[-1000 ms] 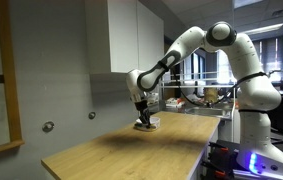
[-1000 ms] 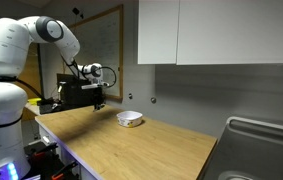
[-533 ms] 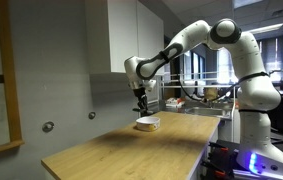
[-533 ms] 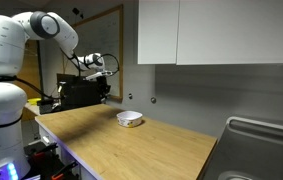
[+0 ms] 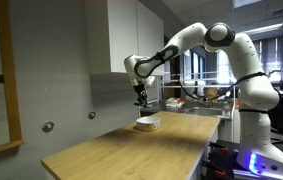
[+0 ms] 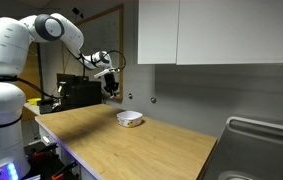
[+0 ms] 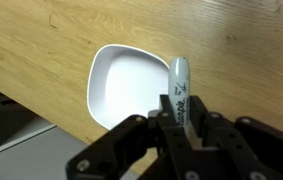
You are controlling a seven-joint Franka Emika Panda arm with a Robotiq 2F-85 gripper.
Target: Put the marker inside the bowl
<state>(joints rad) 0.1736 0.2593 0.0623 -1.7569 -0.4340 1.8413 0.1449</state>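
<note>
I will move my gripper to the left in the wrist view next, toward the bowl's empty middle [image 7: 131, 88] below. Then I will lower it a little and let go of the marker [image 7: 179, 82].
In the wrist view my gripper [image 7: 179, 108] is shut on the marker [image 7: 179, 82], a thin light grey pen with dark lettering. The white bowl [image 7: 129, 86] lies below and to the left of the marker tip, empty. In both exterior views the gripper [image 5: 139, 96] [image 6: 112, 88] hangs well above the wooden table, over and slightly to one side of the bowl [image 5: 147, 124] [image 6: 130, 119]. The marker is too small to make out in the exterior views.
The wooden table [image 5: 131, 150] [image 6: 131, 150] has an edge close to the bowl. White wall cabinets [image 6: 211, 30] hang above. A black box [image 6: 76, 95] stands at the table's end. A sink [image 6: 261, 150] sits at the far side.
The gripper has risen from low over the table, beside the bowl, to well above the table, still holding the marker, and shifted slightly along the table.
</note>
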